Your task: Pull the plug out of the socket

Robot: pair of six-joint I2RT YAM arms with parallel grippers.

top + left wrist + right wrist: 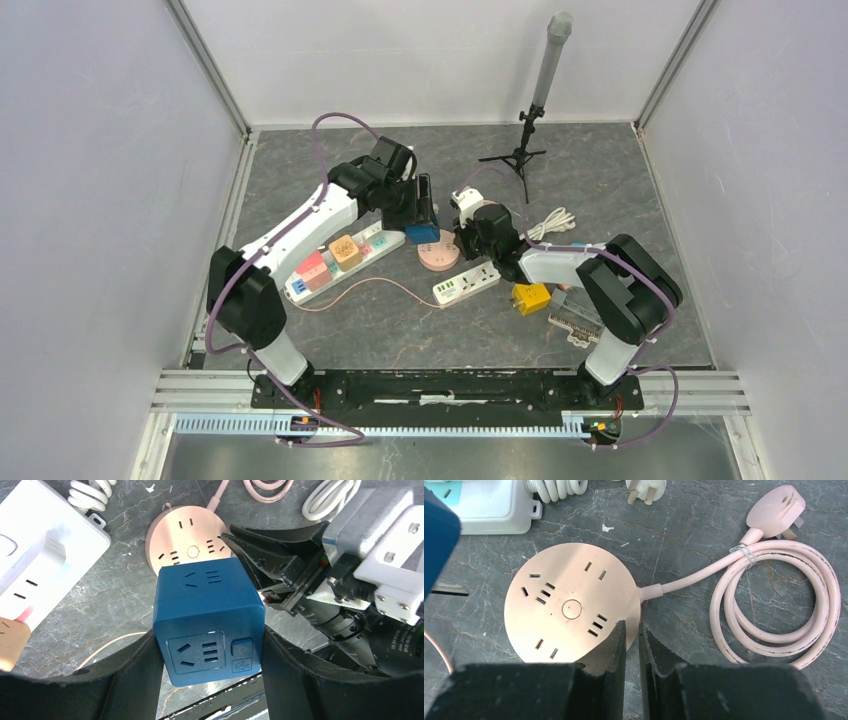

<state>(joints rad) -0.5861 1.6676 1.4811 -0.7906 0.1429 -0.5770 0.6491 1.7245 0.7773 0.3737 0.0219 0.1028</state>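
Note:
My left gripper will move the blue plug away from my base, past the pink socket (438, 256). Then it will lower the plug to the table beyond the socket.
My left gripper (425, 215) (210, 652) is shut on a blue cube plug (422, 233) (210, 620), one finger on each side. It holds the cube off the table, just above the left edge of the round pink socket (438, 256) (187, 545) (569, 610). The socket's top shows only empty slots. A corner of the cube shows at the upper left of the right wrist view (436, 535). My right gripper (468, 238) (631, 630) is shut and empty. Its fingertips (619, 640) sit at the socket's right rim, beside the cord exit.
A long white power strip (340, 262) (40, 555) with several coloured adapters lies left. A second white strip (466, 283), a yellow adapter (530, 297) and a grey block (572, 315) lie near the right arm. The pink cord coil (774, 610) lies right; a tripod (520, 150) stands behind.

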